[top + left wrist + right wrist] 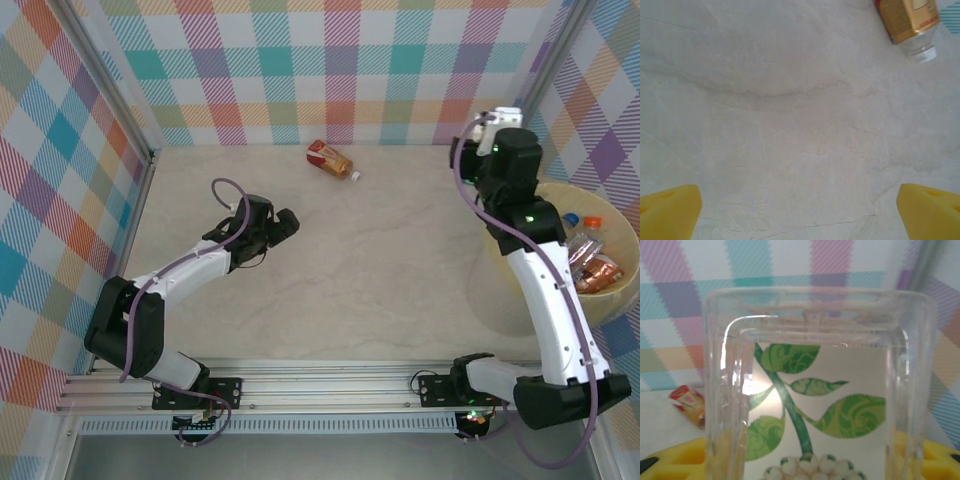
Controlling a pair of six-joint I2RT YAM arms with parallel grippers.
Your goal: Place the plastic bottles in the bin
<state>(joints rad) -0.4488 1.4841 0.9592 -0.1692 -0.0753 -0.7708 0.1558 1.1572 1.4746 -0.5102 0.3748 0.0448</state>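
Note:
I need to swing my right gripper over to the bin's opening (584, 243) next, below and back from it, and release the bottle among those already inside.
A clear plastic bottle (815, 390) with a green leaf label sits between the yellow pads (677, 457) of my right gripper (805, 460), which is shut on it. That gripper (500, 125) is raised near the back right corner, just behind the pale-yellow bin (618, 215). Several bottles (592, 265) lie inside the bin. A bottle with a red and gold label (330, 160) lies on the table at the back middle, also seen as a gold-labelled bottle (912, 20) and a small red shape (687, 402). My left gripper (283, 228) is open above bare table, short of that bottle.
Plaid walls close in the marble-patterned table (400, 260) on the left, back and right. An aluminium rail (330, 390) runs along the near edge where both arms are bolted. The left gripper (800, 215) has bare tabletop between its yellow fingertips (670, 212).

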